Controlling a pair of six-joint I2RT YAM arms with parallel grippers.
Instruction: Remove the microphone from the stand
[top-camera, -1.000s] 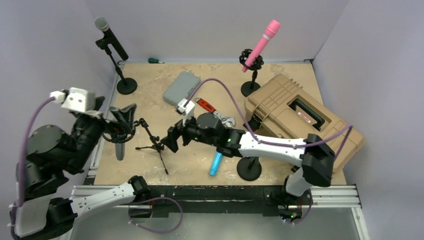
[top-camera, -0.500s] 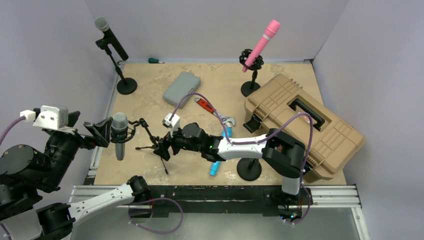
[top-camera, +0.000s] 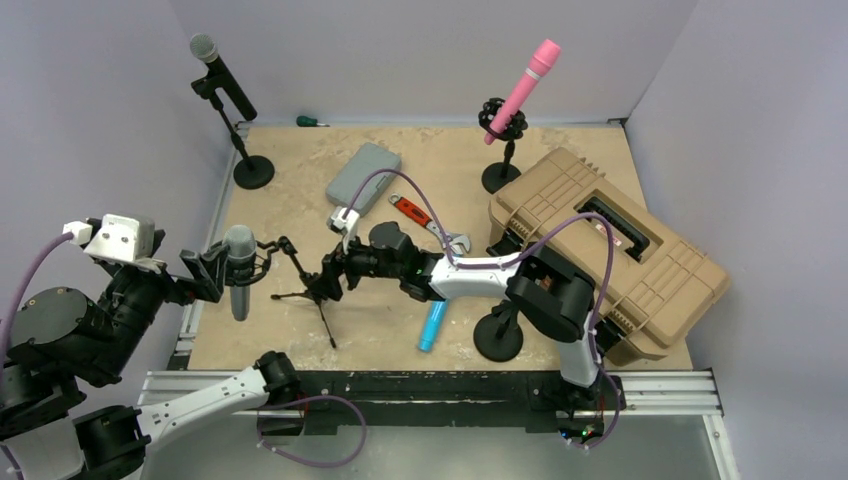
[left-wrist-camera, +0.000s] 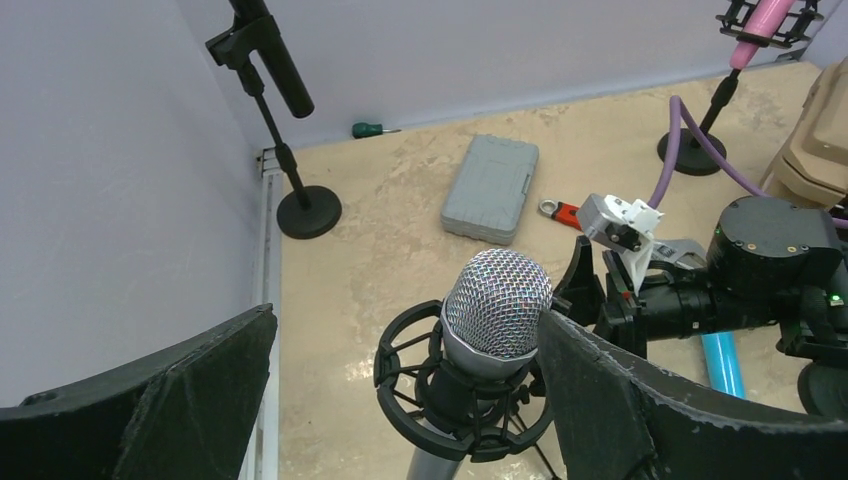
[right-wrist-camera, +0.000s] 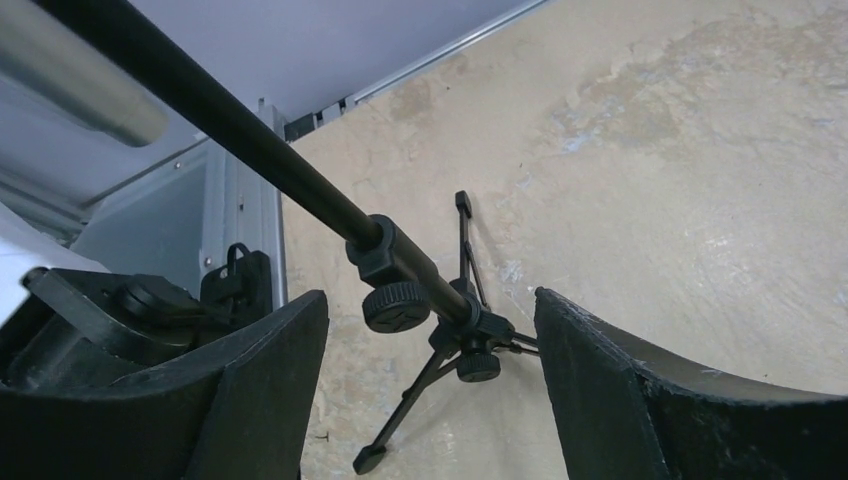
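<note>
The left gripper shifts to the right in the top view next, over the microphone's silver mesh head, and centres it before closing.
A microphone with a silver mesh head sits in a black shock mount on a small black tripod stand at the table's left. My left gripper is open just left of the microphone. In the left wrist view the head lies between the fingers, close against the right finger. My right gripper is open. In the right wrist view it straddles the stand's pole joint above the tripod hub without touching it.
A black microphone on a round-base stand is back left, and a pink one is at the back. A tan toolbox fills the right. A grey case, wrench, blue cylinder and bare round base lie mid-table.
My left gripper has pulled back left off the microphone head, which now shows. My right gripper has moved left and now straddles the tripod stand's pole.
</note>
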